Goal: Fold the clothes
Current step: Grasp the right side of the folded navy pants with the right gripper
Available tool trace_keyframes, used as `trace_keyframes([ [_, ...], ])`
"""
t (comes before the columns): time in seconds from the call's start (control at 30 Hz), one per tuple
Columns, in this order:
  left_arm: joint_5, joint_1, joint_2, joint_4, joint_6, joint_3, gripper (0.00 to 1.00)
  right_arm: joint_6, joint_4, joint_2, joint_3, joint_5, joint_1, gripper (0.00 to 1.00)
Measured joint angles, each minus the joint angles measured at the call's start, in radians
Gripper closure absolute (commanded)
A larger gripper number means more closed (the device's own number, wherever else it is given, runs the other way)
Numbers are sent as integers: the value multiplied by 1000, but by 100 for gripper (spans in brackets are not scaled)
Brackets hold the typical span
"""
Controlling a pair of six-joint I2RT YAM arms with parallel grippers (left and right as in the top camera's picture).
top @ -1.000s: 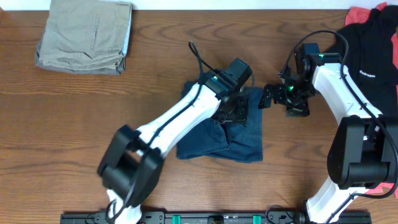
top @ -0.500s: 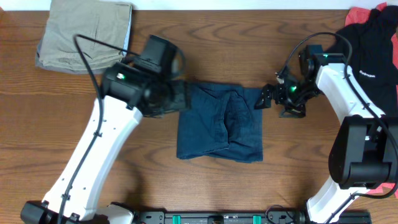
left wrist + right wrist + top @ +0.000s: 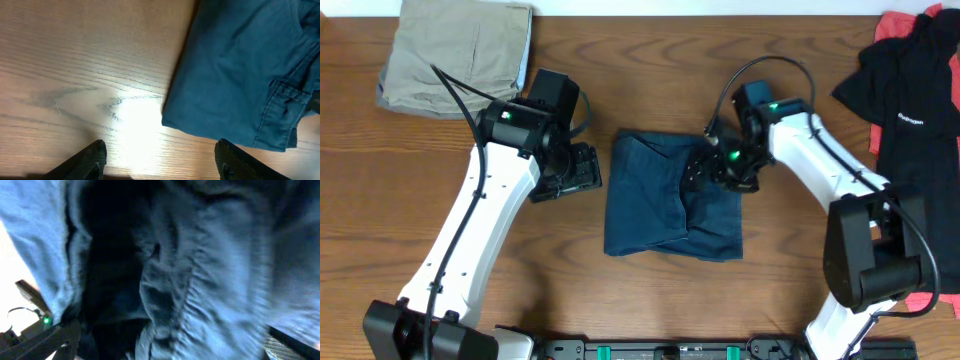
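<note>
The top layer's fold (image 3: 683,161) (image 3: 201,247) stands raised along the middle of the garment. My right gripper will next move open, back and to the left in the overhead view, onto it.
The dark navy-blue clothes (image 3: 665,200) lie roughly folded in the middle of the table, with a pocket seam showing in the left wrist view (image 3: 240,65). My left gripper (image 3: 582,168) is open and empty over bare wood just left of the garment, its fingers wide apart in the left wrist view (image 3: 162,165). My right gripper (image 3: 705,168) is over the garment's upper right part. In the right wrist view its fingers (image 3: 170,345) are spread wide, with rumpled blue fabric (image 3: 200,270) filling the frame between them. The button is not visible.
Folded khaki-beige trousers (image 3: 455,55) lie at the back left. A black T-shirt with white lettering (image 3: 910,90) and a red cloth (image 3: 900,22) lie at the back right. The wooden table (image 3: 420,220) surrounds the garment.
My left arm has swung left off the garment to the bare wood beside it. My right gripper has moved left from beside the garment to over its upper right part.
</note>
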State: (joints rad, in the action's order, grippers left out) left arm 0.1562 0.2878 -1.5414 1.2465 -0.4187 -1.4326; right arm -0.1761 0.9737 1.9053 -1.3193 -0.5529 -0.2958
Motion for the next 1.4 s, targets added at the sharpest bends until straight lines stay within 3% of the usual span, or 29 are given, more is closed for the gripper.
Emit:
trace_keyframes([
  [0.57,0,0,0,-7,5,0,29,-60,-24,0,64,-14,-29,1],
  [0.93,0,0,0,-17,5,0,29,102,92,0,64,-224,141,1],
  [1.4,0,0,0,-22,5,0,29,137,-19,0,64,-300,35,1],
])
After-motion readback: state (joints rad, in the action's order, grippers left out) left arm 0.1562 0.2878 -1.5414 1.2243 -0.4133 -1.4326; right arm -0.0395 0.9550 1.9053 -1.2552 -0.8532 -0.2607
